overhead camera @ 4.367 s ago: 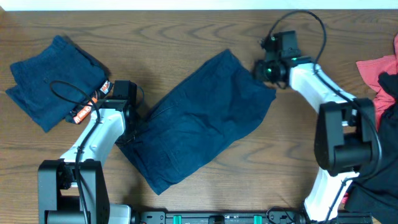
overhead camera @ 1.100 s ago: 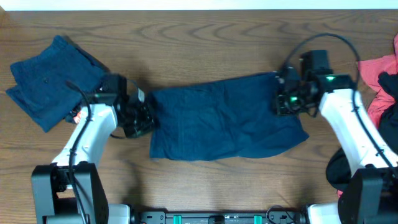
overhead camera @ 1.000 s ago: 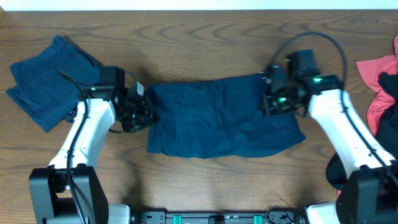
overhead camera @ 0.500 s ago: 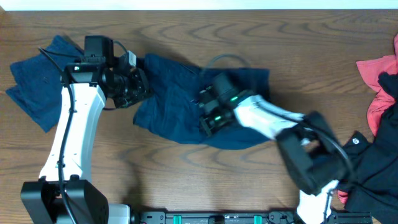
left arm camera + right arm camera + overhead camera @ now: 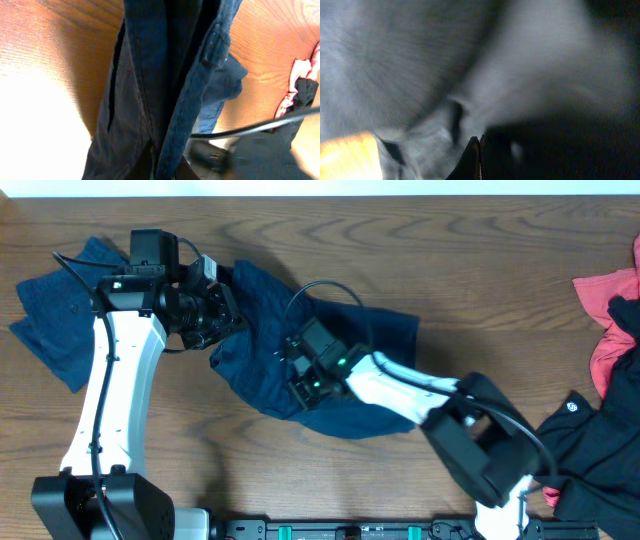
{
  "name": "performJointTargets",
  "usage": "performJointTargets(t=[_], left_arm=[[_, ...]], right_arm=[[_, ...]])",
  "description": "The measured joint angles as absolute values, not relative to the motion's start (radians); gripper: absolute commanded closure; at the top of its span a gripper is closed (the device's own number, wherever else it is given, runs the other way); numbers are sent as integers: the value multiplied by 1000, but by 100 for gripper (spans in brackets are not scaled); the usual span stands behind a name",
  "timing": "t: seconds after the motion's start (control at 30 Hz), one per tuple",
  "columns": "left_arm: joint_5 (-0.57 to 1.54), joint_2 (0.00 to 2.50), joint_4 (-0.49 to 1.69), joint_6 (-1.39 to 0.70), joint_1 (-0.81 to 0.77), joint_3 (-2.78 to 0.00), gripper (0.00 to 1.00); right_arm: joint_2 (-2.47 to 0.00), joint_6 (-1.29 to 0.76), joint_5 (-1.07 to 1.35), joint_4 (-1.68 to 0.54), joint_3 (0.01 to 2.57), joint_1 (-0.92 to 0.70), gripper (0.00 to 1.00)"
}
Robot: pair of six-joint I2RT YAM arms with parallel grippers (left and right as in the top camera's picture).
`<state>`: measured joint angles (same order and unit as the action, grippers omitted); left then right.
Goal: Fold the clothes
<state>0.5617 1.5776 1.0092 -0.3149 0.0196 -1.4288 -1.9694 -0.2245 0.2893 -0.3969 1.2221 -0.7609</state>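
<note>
I will next move the raised edge of the shorts in my left gripper to the right in the overhead view and release it over the shorts' opposite end (image 5: 390,335) (image 5: 228,82), since that end is lying flat.
The navy blue shorts (image 5: 385,335) lie half folded at the table's middle, their right part lying flat on the table. My left gripper (image 5: 213,320) is shut on their left edge, raised well above the table; in the left wrist view the shorts (image 5: 160,75) hang from the jaws (image 5: 167,167) with a seam showing. My right gripper (image 5: 302,378) reaches across the shorts and is shut without holding their fabric; the right wrist view shows closed fingers (image 5: 479,150) against blurred navy cloth (image 5: 410,60). A second, folded pair of navy shorts (image 5: 55,310) lies at the far left.
A coral-red piece (image 5: 608,310) lies at the right edge, with black garments (image 5: 590,460) heaped at the bottom right. My right arm (image 5: 400,385) stretches low across the table's middle. Bare wood shows along the back and front.
My right gripper has come over the shorts' middle with its fingers shut, leaving the fabric's right end flat. My left gripper has moved back and up, lifting its edge.
</note>
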Motion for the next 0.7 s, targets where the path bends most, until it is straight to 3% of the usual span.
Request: performJointTargets(t=[0.3, 0.7], left_arm=[[543, 1578, 1009, -317, 20, -1429, 94], [542, 1578, 985, -319, -27, -1429, 94]], right_arm=[[-1687, -182, 94, -673, 1251, -473, 99], [-1885, -133, 57, -701, 1164, -365, 99]])
